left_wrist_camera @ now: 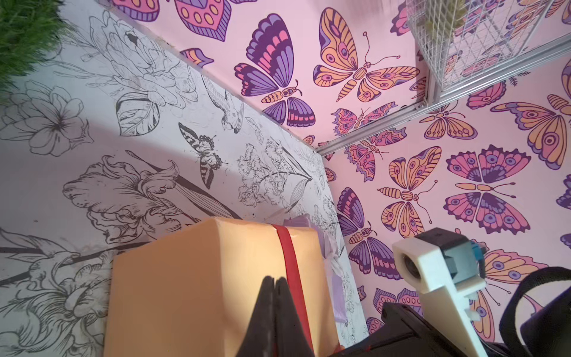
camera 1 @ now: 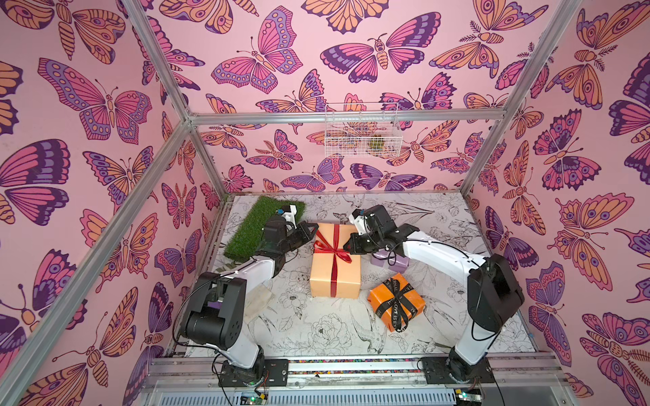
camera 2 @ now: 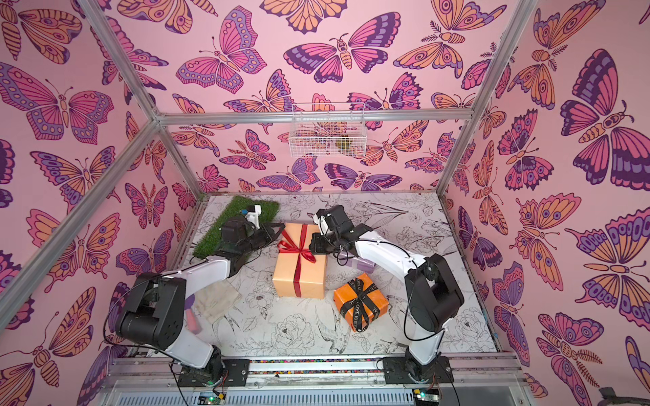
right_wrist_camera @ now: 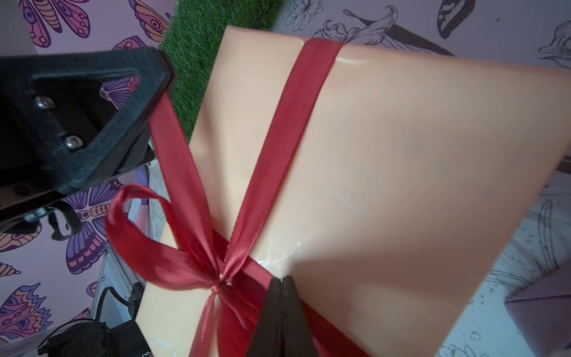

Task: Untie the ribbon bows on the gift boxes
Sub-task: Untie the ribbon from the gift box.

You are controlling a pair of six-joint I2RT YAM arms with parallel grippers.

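Observation:
The bow (camera 1: 334,250) is still knotted: the left gripper next pulls the red tail away from the peach-tan box toward the green grass mat (camera 1: 256,230), then releases it.
The peach-tan gift box (camera 1: 334,281) (camera 2: 299,277) lies mid-table with a red ribbon bow (camera 1: 334,250) (right_wrist_camera: 217,286) on top. My left gripper (camera 1: 314,229) (left_wrist_camera: 274,279) sits at the box's far left corner, shut on a red ribbon tail that runs taut from the knot to its fingers (right_wrist_camera: 123,92). My right gripper (camera 1: 346,245) (right_wrist_camera: 282,278) is shut on the red ribbon just right of the knot, over the box's top. The lilac box (camera 1: 397,262) lies partly under the right arm. The orange box (camera 1: 381,298) carries a tied black lettered ribbon (camera 1: 397,291).
A green grass mat (camera 1: 260,225) lies at the back left under the left arm. A beige cloth (camera 1: 258,302) sits by the left arm's elbow. A white wire basket (camera 1: 362,130) hangs on the back wall. Butterfly-papered walls close in three sides.

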